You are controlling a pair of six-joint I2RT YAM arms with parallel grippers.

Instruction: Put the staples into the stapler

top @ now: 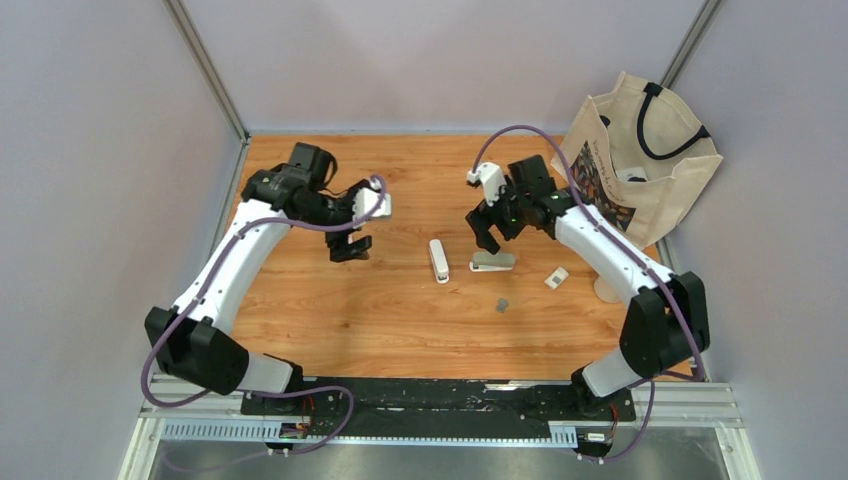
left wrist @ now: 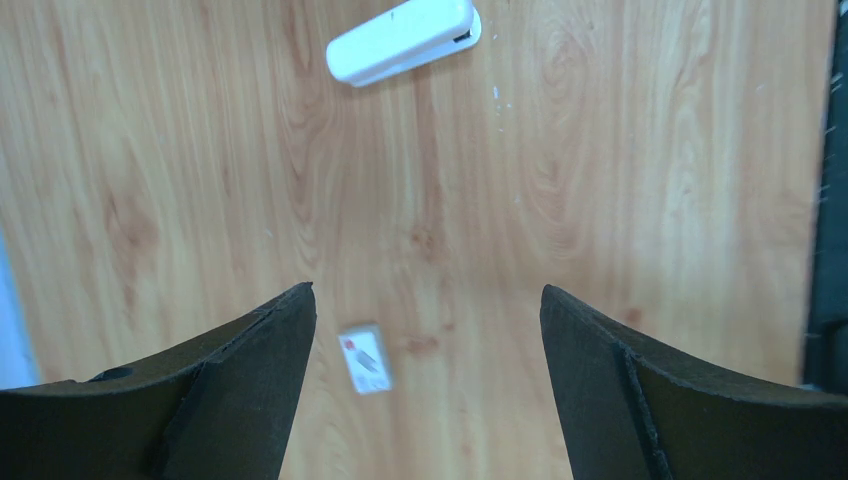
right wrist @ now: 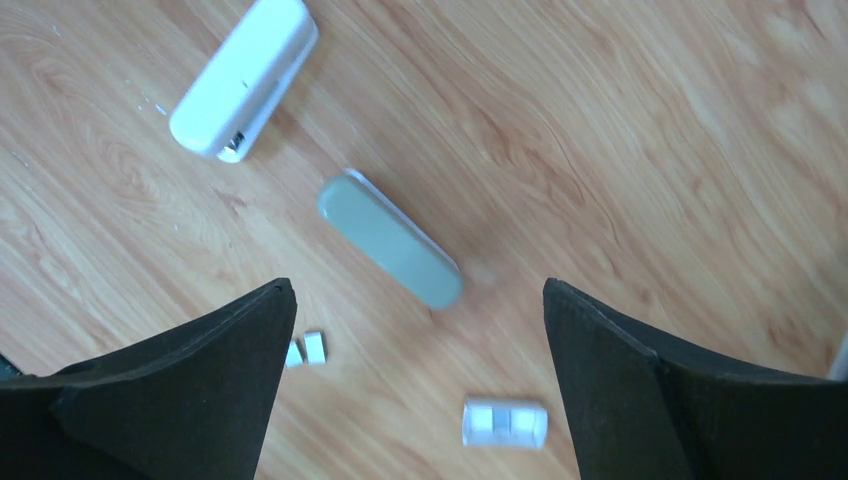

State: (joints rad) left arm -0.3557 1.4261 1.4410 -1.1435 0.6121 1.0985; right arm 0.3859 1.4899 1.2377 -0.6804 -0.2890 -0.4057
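The white stapler (top: 438, 260) (left wrist: 403, 40) lies below my left gripper, to its right in the top view, crosswise to my fingers. Next, I move over the white stapler's body, turning and lowering.
Two staplers lie mid-table: a white stapler (top: 438, 260) (left wrist: 403, 40) (right wrist: 245, 78) and a grey stapler (top: 492, 264) (right wrist: 390, 240). The staples (top: 502, 305) are a tiny dark-grey strip just in front of the grey stapler; in the right wrist view the staples (right wrist: 308, 348) look like two small pale pieces beside the left finger. My right gripper (top: 487, 235) (right wrist: 416, 290) hovers open and empty over the grey stapler. My left gripper (top: 350, 245) (left wrist: 428, 290) hangs open and empty left of the white stapler.
A small white box (top: 556, 277) (right wrist: 505, 423) lies right of the grey stapler. A little white box with a red mark (left wrist: 366, 358) lies below my left fingers. A cloth tote bag (top: 640, 160) stands at the back right corner. Walls close in the table.
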